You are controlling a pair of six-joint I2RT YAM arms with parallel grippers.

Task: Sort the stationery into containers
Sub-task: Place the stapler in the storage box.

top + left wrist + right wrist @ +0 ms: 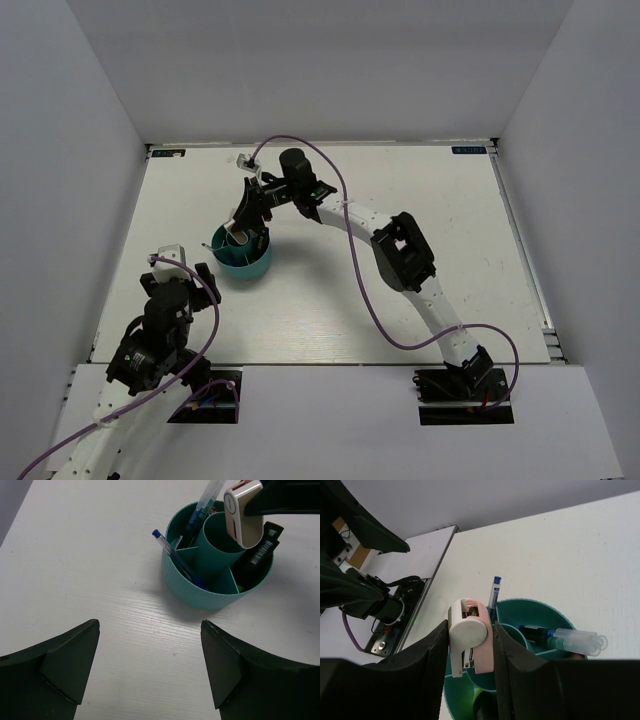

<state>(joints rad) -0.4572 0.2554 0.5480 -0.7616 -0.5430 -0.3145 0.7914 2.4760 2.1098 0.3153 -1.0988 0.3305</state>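
Observation:
I need to bring the white-pink piece (467, 622) down into the opening of the central tube (511, 637) with my right gripper next and let go of it, because that opening is just below the gripper.
The round teal organiser (247, 262) (200, 592) (540, 605) stands left of the table's middle. My right gripper (240, 228) (471, 645) hangs over it, shut on a small white-pink piece (242, 515) (467, 622) held just above the central tube (220, 537). A blue pen (175, 557) (495, 587), clear-capped pens (210, 495) (575, 640) and a black highlighter (260, 555) stand in the outer compartments. A yellow-green tip (481, 697) shows below the piece. My left gripper (180, 272) (150, 625) is open over bare table in front of the organiser, holding nothing.
White side walls and a back wall enclose the table (400, 200). The right arm (405, 250) stretches diagonally from its base at the near right across to the organiser. A purple cable (345, 200) loops along it. The left arm's base (380, 610) shows beyond the table edge.

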